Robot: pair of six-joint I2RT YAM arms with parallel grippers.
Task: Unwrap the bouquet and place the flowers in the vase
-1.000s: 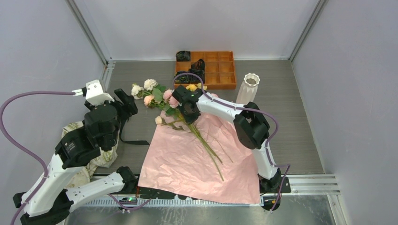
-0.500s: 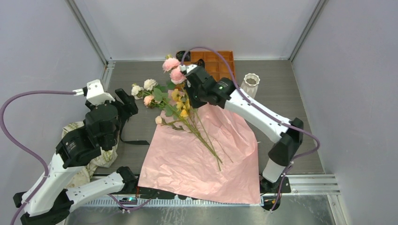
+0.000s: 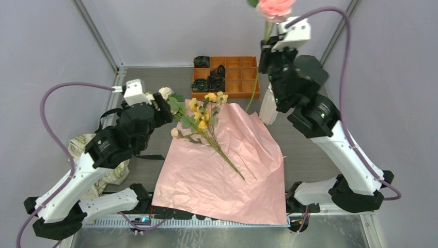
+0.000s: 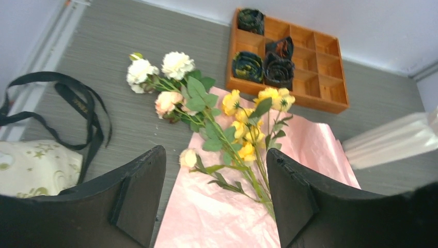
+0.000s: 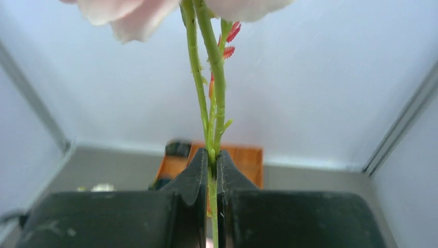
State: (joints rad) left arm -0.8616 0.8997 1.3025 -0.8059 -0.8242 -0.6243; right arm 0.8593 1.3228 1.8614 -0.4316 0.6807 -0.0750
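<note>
I should next move my right gripper to the right in the top view and lower the stems into the white ribbed vase (image 3: 271, 91).
My right gripper (image 3: 268, 40) is raised high at the back right, shut on the green stems (image 5: 217, 93) of pink roses (image 3: 275, 7). The stems hang down past the gripper, beside the white ribbed vase (image 3: 267, 109), which the right arm largely hides. The other flowers of the bouquet, yellow (image 3: 204, 114), white (image 3: 165, 93) and peach, lie loose on the spread pink paper (image 3: 217, 178) and the table. My left gripper (image 4: 217, 152) hovers open above their stems (image 4: 253, 181), holding nothing; in the top view it (image 3: 164, 106) is beside the white blooms.
An orange compartment tray (image 3: 243, 77) with dark rolled rosettes (image 3: 214, 81) stands at the back. A black ribbon (image 4: 77, 98) and crumpled beige patterned paper (image 3: 82, 144) lie at the left under the left arm. Grey walls enclose the table.
My right arm lifted the pink roses off the pile and swung them up and right, over to the vase. My left arm moved right toward the remaining flowers, still open.
</note>
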